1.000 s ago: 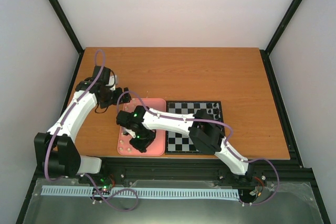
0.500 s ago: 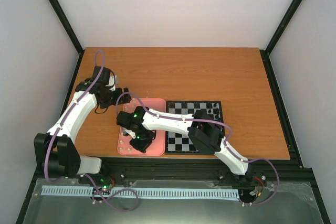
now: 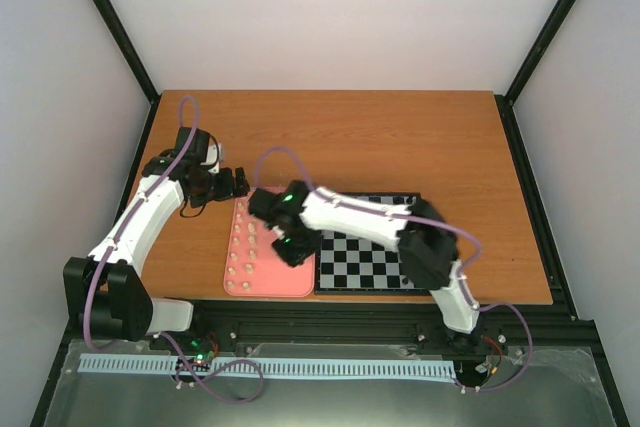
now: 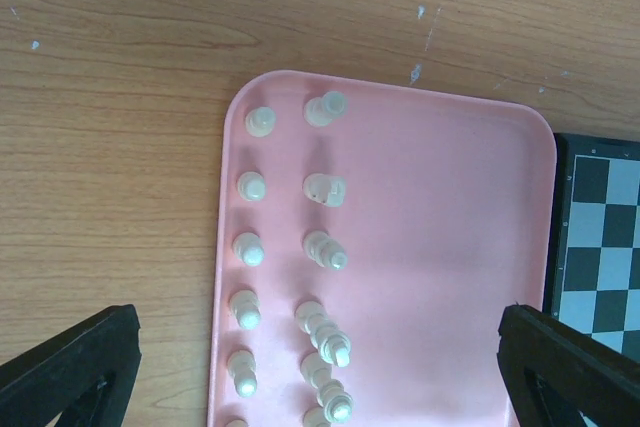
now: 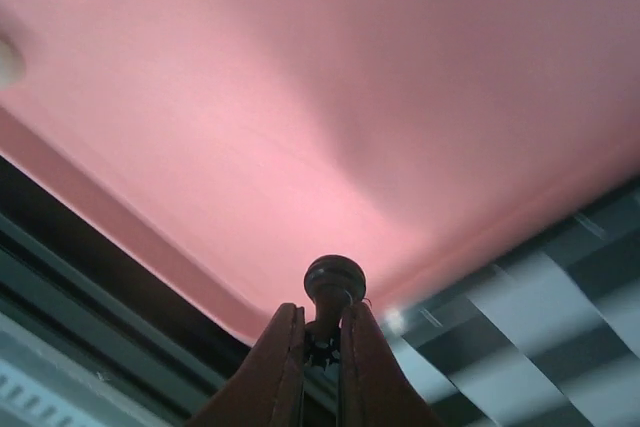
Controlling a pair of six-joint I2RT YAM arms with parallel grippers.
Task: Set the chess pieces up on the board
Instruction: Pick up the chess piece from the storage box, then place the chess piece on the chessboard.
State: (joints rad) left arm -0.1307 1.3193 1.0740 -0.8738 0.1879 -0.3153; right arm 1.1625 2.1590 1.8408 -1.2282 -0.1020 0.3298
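Note:
The dark piece is still hanging over the tray, so next I will move my right gripper across the board (image 3: pixel 372 265) and down to the board's near corner away from the tray.
My right gripper (image 3: pixel 297 247) hangs over the right edge of the pink tray (image 3: pixel 270 285), next to the board (image 3: pixel 372 265). In the right wrist view the right gripper (image 5: pixel 320 332) is shut on a small dark chess piece (image 5: pixel 334 282) with its round base pointing down, held above the tray (image 5: pixel 300 97) and the board's edge (image 5: pixel 560 327). Cream-white pieces (image 3: pixel 245 247) stand in two columns on the tray's left side; they also show in the left wrist view (image 4: pixel 320 247). My left gripper (image 3: pixel 232 183) is open and empty above the tray's far end, with its fingers (image 4: pixel 70 367) spread wide.
The right forearm (image 3: pixel 360 217) lies across the board's far rows and hides what stands there. The tray (image 4: pixel 440 247) and board (image 4: pixel 600 247) sit side by side near the table's front edge. Bare wooden tabletop (image 3: pixel 400 137) stretches behind them.
My right gripper has moved from the tray's near-left part to its right edge by the board, uncovering the white pieces. The left gripper stayed still.

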